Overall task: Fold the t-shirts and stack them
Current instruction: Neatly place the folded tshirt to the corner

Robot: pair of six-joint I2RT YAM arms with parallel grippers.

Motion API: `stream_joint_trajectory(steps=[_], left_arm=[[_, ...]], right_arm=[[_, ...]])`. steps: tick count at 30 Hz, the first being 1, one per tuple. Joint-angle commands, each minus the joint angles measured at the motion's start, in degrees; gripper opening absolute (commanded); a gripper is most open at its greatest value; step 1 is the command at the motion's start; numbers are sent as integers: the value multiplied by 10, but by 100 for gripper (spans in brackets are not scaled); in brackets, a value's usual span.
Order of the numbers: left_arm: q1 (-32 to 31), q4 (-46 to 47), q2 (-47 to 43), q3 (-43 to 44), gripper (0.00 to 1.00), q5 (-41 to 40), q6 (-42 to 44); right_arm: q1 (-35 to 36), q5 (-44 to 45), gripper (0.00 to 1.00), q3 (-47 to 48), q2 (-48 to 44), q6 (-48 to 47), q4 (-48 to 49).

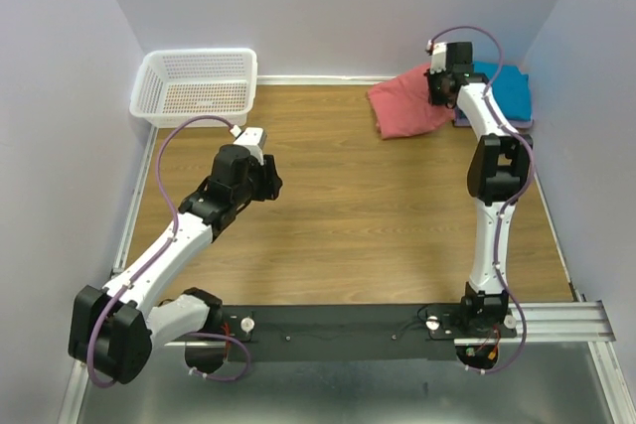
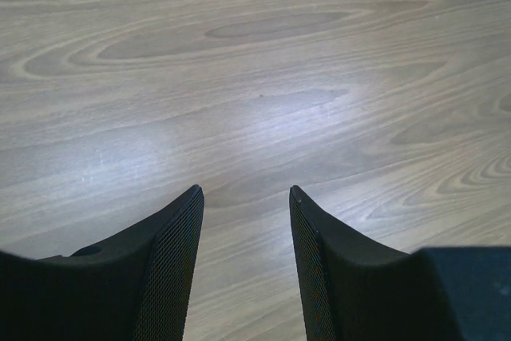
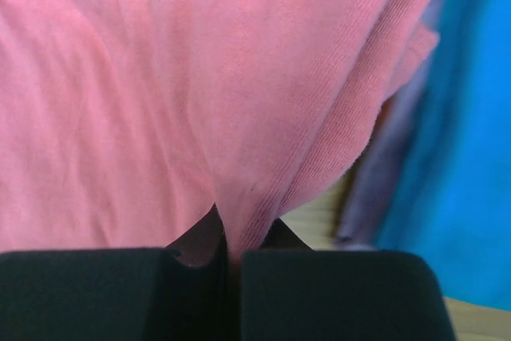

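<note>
The salmon-pink t-shirt's fold rises first in my right gripper next, then crosses the teal-blue t-shirt (image 1: 509, 89) toward the side and comes down onto the folded stack.
The salmon-pink t-shirt (image 1: 405, 104) hangs folded from my right gripper at the far right of the table and fills much of the right wrist view (image 3: 160, 77). My right gripper (image 1: 438, 89) is shut on a fold of its edge (image 3: 239, 229). The teal-blue t-shirt (image 1: 509, 89) lies folded just right of it, also seen in the right wrist view (image 3: 463, 133), on top of the pale lavender t-shirt (image 3: 391, 165), of which only an edge shows. My left gripper (image 1: 270, 178) is open and empty over bare wood left of centre (image 2: 246, 197).
A white lattice basket (image 1: 196, 86) stands at the far left corner. Pale walls close in the table on the left, back and right. A metal rail with the arm bases runs along the near edge.
</note>
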Motion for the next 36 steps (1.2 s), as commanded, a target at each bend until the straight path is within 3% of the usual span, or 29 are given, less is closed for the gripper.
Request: stream_joint_trajectory(steps=[1,11,26,36], left_arm=[[7,-4,-36,-14,55,18,-11],[8,-12,-35,-33,55,43,-26],[8,-14,-7,-35,55,80,-25],[8,-15,0,-46,55,91,-31]], right_arm=[[-19,74,1,76,25,-46,-8],[-54,84,1,174,51,-73,-4],[-123,53,1,170,10,-66,0],[-168,63,1,182,34,-74,36]])
